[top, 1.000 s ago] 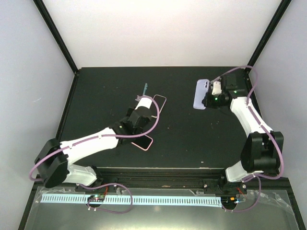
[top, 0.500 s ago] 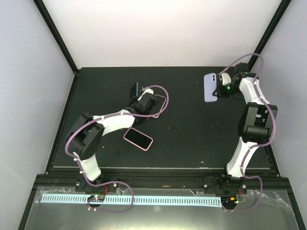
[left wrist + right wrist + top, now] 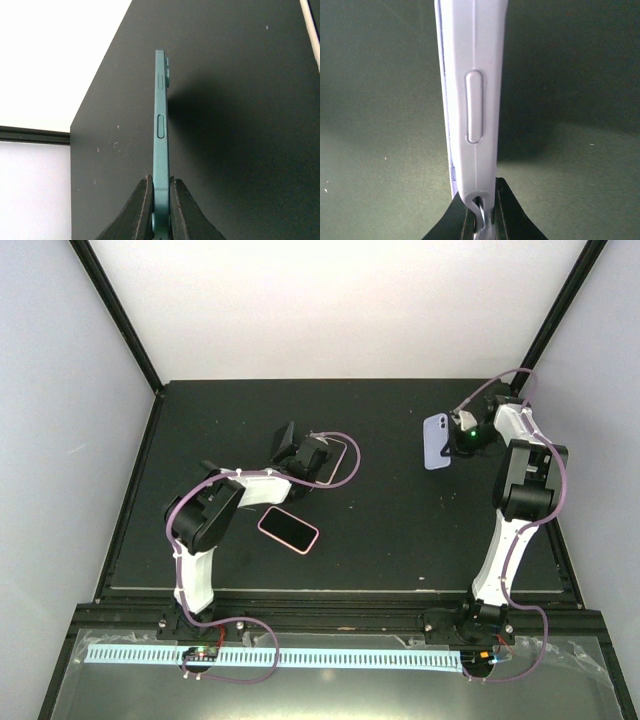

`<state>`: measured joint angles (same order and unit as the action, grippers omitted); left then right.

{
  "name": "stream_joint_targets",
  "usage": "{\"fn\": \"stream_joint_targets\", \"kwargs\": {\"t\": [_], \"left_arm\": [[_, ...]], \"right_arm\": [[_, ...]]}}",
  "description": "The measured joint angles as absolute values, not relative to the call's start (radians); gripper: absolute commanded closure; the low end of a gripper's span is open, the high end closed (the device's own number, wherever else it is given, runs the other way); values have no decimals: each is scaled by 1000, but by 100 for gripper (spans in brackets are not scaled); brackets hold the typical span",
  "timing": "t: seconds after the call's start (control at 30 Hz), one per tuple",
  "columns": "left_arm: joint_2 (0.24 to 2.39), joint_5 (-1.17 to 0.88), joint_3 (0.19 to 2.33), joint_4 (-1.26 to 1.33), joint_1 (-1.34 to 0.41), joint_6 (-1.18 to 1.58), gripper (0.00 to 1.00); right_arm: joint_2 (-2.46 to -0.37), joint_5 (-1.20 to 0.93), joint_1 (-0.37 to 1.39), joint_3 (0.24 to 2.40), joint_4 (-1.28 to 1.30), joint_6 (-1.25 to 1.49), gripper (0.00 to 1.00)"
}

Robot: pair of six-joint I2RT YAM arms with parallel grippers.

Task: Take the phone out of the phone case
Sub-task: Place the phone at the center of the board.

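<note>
The lavender phone case (image 3: 436,441) hangs above bare black table. My right gripper needs to move slightly to the right in the top view and lower it to the table.
My left gripper (image 3: 288,444) is shut on a teal phone (image 3: 284,436) and holds it edge-up above the table's back centre. In the left wrist view the jaws (image 3: 160,179) pinch the bare teal phone (image 3: 160,125) near one end. My right gripper (image 3: 453,435) is shut on a lavender phone case (image 3: 436,441) at the back right, held off the table. In the right wrist view the jaws (image 3: 481,192) grip the case (image 3: 472,75) by its bottom end; a thin purple edge shows along its left side.
A clear empty case (image 3: 335,457) lies on the black table (image 3: 400,530) just right of my left gripper. A dark phone with a pink rim (image 3: 288,529) lies flat in front of it. Black frame posts stand at the back corners.
Both arms have folded up and back. The left gripper stays near the back centre with the teal phone. The right gripper has carried the lavender case a little to the right.
</note>
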<state>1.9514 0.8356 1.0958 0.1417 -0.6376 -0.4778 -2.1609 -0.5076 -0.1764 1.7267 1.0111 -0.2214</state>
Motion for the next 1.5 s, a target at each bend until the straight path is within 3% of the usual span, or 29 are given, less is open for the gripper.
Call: {"fn": "stream_joint_targets", "kwargs": {"t": [0.4, 0.53, 0.67, 0.87, 1.07, 1.4, 1.5], "left_arm": [[1986, 877, 1098, 139, -625, -505, 98], [1992, 889, 1113, 105, -621, -493, 97], [1992, 888, 1138, 47, -621, -457, 86], [2031, 881, 1191, -54, -618, -384, 67], [2052, 859, 1196, -152, -609, -318, 38], [2040, 767, 1314, -339, -608, -125, 4], [2035, 664, 1390, -424, -608, -53, 1]], "right_arm": [[-2258, -469, -242, 1853, 1031, -212, 96], [-2330, -464, -250, 1951, 1091, -219, 84], [-2365, -426, -248, 2003, 1102, -231, 62], [-2346, -348, -255, 1964, 1063, -225, 45], [-2217, -325, -265, 1842, 1026, -218, 43], [-1874, -490, -247, 1586, 976, -204, 43], [-1772, -538, -211, 1475, 952, -204, 43]]}}
